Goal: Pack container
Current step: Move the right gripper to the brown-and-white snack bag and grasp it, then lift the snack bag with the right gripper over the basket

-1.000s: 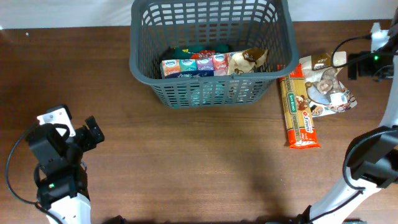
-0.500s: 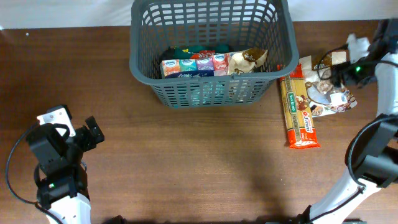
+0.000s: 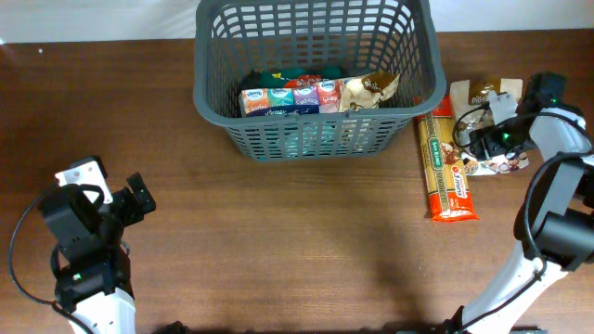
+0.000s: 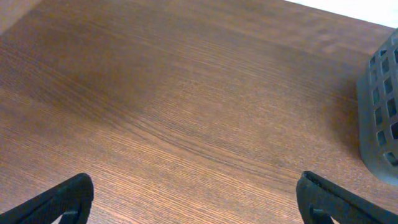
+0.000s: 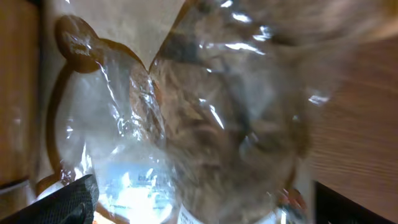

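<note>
My right gripper will go a little lower and then close its fingers on the clear bag of brown biscuits, because they are open and already right over it.
The container, a dark grey slotted basket (image 3: pixel 316 74), stands at the table's back middle. It holds a row of small colourful cartons (image 3: pixel 290 96) and a brown-and-white packet (image 3: pixel 371 90). Its corner shows in the left wrist view (image 4: pixel 380 112). My right gripper (image 3: pixel 485 141) is open and low over a brown-and-white snack bag with a clear window (image 3: pixel 478 97) to the right of the basket. In the right wrist view its jaws straddle that bag (image 5: pixel 205 112). A long orange pasta packet (image 3: pixel 445 172) lies beside it. My left gripper (image 3: pixel 133 199) is open and empty over bare wood (image 4: pixel 199 202).
The white wall edge runs behind the basket. The brown wooden table (image 3: pixel 297 241) spreads in front of the basket. The right arm's cable and base (image 3: pixel 557 241) stand at the right edge.
My right gripper has moved from the far right edge leftward and down onto the brown-and-white bag. The left arm has not moved.
</note>
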Robot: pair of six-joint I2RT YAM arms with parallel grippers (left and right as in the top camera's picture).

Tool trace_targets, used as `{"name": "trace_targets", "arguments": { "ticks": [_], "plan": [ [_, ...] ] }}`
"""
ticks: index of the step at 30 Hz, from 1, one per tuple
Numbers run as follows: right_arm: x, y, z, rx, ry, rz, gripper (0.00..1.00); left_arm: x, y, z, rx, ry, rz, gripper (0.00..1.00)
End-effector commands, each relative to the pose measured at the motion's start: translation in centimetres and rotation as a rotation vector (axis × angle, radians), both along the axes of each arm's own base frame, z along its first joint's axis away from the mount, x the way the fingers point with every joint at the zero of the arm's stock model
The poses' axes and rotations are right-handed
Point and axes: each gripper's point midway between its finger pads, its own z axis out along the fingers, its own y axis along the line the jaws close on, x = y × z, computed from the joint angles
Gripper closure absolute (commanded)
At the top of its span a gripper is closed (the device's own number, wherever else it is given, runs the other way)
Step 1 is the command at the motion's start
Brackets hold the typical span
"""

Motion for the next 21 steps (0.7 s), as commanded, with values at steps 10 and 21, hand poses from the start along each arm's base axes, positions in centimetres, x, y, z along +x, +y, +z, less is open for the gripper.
{"name": "trace_targets", "arguments": {
  "ticks": [10, 21],
  "plan": [
    [-0.5, 1.6, -4.3, 0.107, 0.046, 0.023, 0.96, -0.2, 0.2, -0.3, -0.005, 0.007, 0.013, 0.01],
    [3.8, -0.2, 1.9, 0.110, -0.096, -0.154, 0.96, -0.1, 0.2, -0.3, -0.003, 0.003, 0.013, 0.01]
  ]
}}
